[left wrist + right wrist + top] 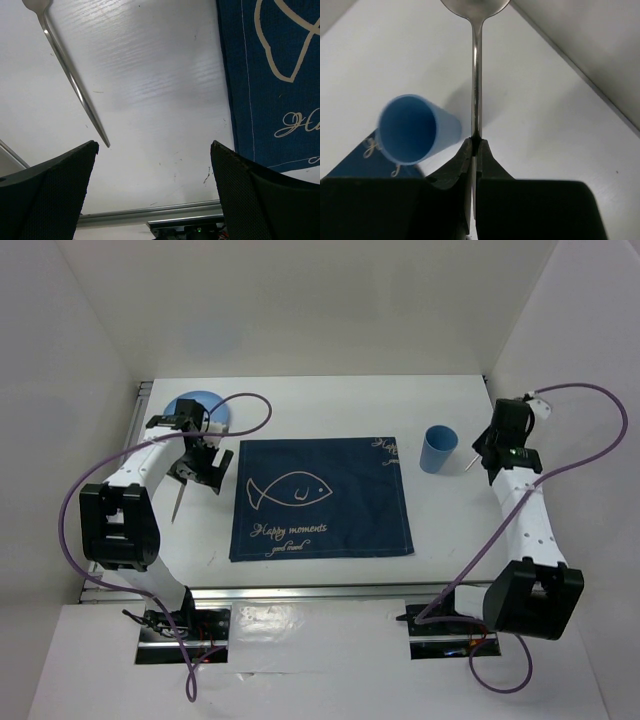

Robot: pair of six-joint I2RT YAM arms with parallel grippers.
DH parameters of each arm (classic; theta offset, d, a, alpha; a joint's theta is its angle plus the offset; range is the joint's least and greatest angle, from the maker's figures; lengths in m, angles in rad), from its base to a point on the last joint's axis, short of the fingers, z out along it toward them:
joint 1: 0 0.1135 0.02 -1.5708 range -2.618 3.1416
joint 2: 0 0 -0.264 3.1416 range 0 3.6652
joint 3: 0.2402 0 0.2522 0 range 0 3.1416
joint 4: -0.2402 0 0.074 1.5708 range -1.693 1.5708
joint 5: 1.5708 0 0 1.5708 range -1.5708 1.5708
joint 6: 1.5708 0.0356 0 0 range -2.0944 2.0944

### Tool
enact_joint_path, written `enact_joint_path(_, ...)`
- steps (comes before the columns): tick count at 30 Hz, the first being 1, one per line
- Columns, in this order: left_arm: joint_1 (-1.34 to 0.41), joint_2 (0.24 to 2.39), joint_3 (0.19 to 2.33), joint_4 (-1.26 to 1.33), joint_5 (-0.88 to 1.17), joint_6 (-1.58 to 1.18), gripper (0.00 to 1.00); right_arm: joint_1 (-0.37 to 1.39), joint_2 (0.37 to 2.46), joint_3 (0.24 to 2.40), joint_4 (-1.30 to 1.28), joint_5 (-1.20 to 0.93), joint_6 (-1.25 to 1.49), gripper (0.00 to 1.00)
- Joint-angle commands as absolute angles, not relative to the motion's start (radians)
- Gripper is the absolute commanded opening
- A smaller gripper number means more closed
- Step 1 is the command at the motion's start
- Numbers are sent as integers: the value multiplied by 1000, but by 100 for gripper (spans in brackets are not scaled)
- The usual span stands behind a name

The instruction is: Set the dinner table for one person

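Note:
I need to move my right gripper left in the top view past the cup (437, 448) and down to release the spoon on the cup-side part of the mat, since that part is empty.
The white dinner table (330, 405) carries a navy fish-print placemat (320, 498) in its middle. A blue cup (437, 448) stands upright just right of the mat. My right gripper (488, 455) is beside the cup and shut on a metal spoon (476, 75). The spoon's handle is clamped between the jaws and its bowl points away, past the cup (415, 127). My left gripper (200, 472) is open and empty over bare table left of the mat. A thin metal utensil (70, 75) lies to the left of it, untouched; it also shows in the top view (177, 502).
A blue plate (195, 408) lies at the back left, partly hidden by the left arm. A metal rail (330, 590) runs along the table's near edge. White walls close in the left, back and right sides. The mat's edge (270, 75) lies by the left gripper's right finger.

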State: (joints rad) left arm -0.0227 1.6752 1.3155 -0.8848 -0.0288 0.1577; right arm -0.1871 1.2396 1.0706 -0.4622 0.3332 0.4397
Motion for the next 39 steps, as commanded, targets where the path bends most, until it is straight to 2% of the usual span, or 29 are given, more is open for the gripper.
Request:
enact_joint_path(1, -18, 1658, 1351, -897, -31, 170, 100, -125, 1203, 1193, -351, 136, 310, 0)
enact_joint_path(3, -18, 1658, 1364, -897, -31, 161, 100, -22, 1264, 1293, -362, 146, 258, 0)
enact_joint_path(4, -18, 1658, 1364, -897, -31, 150, 100, 129, 1291, 1325, -362, 178, 232, 0)
enact_joint_path(7, -18, 1658, 1374, -897, -31, 141, 100, 370, 1423, 1420, -438, 302, 187, 0)
enact_joint_path(11, -9, 1632, 1373, -907, -31, 141, 100, 455, 1483, 1401, -506, 307, 316, 0)
enact_joint_path(18, 23, 1620, 1327, -896, -51, 152, 100, 558, 1445, 1074, -497, 265, 455, 0)
enact_joint_path(24, 23, 1641, 1348, -905, -32, 141, 100, 569, 1477, 947, -463, 287, 509, 0)
enact_joint_path(33, 23, 1641, 1338, -905, -41, 141, 100, 518, 1606, 894, -353, 262, 518, 0)
enact_joint_path(39, 23, 1641, 1319, -905, -41, 141, 100, 500, 1606, 844, -305, 253, 490, 0)
